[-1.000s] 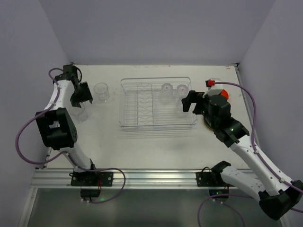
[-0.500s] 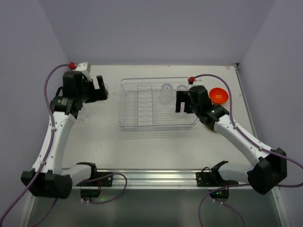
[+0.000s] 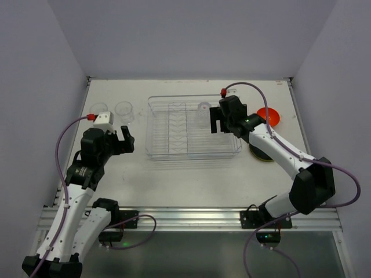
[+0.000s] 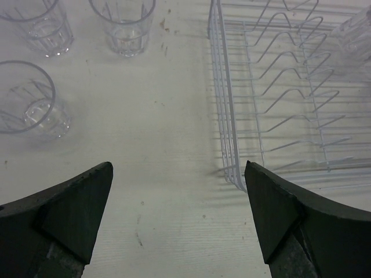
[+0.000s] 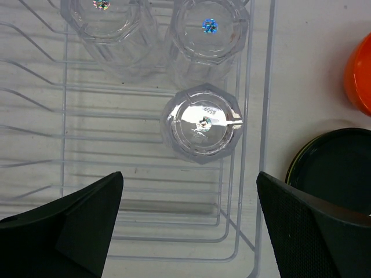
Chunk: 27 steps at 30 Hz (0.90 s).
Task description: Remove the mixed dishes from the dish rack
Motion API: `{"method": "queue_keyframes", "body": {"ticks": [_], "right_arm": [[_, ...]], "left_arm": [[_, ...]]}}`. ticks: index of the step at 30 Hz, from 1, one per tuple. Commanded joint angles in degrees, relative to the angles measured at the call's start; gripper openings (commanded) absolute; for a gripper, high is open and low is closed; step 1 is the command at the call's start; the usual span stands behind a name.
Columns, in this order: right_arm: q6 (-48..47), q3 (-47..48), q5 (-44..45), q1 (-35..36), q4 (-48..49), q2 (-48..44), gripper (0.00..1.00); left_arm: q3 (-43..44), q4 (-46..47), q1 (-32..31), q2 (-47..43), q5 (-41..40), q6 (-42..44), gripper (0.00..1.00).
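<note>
I will next move my right gripper down and outward and turn it slightly, so that it straddles the base of the nearest upside-down clear cup just ahead.
The clear dish rack (image 3: 191,155) stands mid-table. The right wrist view shows three clear cups upside down in its right end (image 5: 268,87): one (image 5: 203,121) just ahead of my open right gripper (image 5: 188,179), two further back (image 5: 208,35) (image 5: 107,23). My right gripper (image 3: 215,121) hovers over that end. The orange bowl (image 3: 268,116) and a black-backed plate (image 3: 262,153) lie on the table right of the rack. Three clear cups (image 4: 123,23) (image 4: 37,23) (image 4: 29,98) stand upright left of the rack (image 4: 217,87). My left gripper (image 3: 124,142) is open and empty, near them.
White table with walls at the back and both sides. The bowl (image 5: 362,75) and plate (image 5: 336,168) lie close to the rack's right wall. The rack's ribbed plate slots (image 4: 290,87) hold nothing.
My left arm has swung from the back-left cups toward the near side. My right gripper has moved left and back, from beside the rack to over its right end.
</note>
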Motion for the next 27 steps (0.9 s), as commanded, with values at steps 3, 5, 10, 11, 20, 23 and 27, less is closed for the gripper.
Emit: {"method": "queue_keyframes", "body": {"ticks": [3,5,10,11,20,23,27], "right_arm": [[-5.7,7.3,-0.3,-0.4,-2.1,7.1,0.99],[-8.4,10.4,-2.0,-0.9,-3.0,9.5,0.99],[-11.5,14.5,-2.2,-2.0,-3.0,14.8,0.99],[-11.9,15.4,-1.8,-2.0,-3.1,15.2,0.99],[-16.7,19.0,-13.7,-5.0,-7.5,18.8,0.99],[-17.1,19.6,-12.8,-5.3,-8.7,20.1,0.99],[-17.2,19.5,-13.4,-5.4,-9.0,20.7,0.98]], "left_arm": [[-0.5,6.1,-0.1,1.8,0.1,-0.9,1.0],[-0.5,6.3,-0.1,2.2,0.9,-0.9,1.0],[-0.5,6.3,-0.1,2.5,1.0,-0.9,1.0],[-0.6,6.4,-0.1,2.4,1.4,-1.0,1.0],[-1.0,7.1,-0.1,1.3,4.3,-1.0,1.0],[-1.1,7.2,-0.2,0.5,4.6,-1.0,1.0],[-1.2,7.3,-0.2,0.2,4.6,-1.0,1.0]]}}
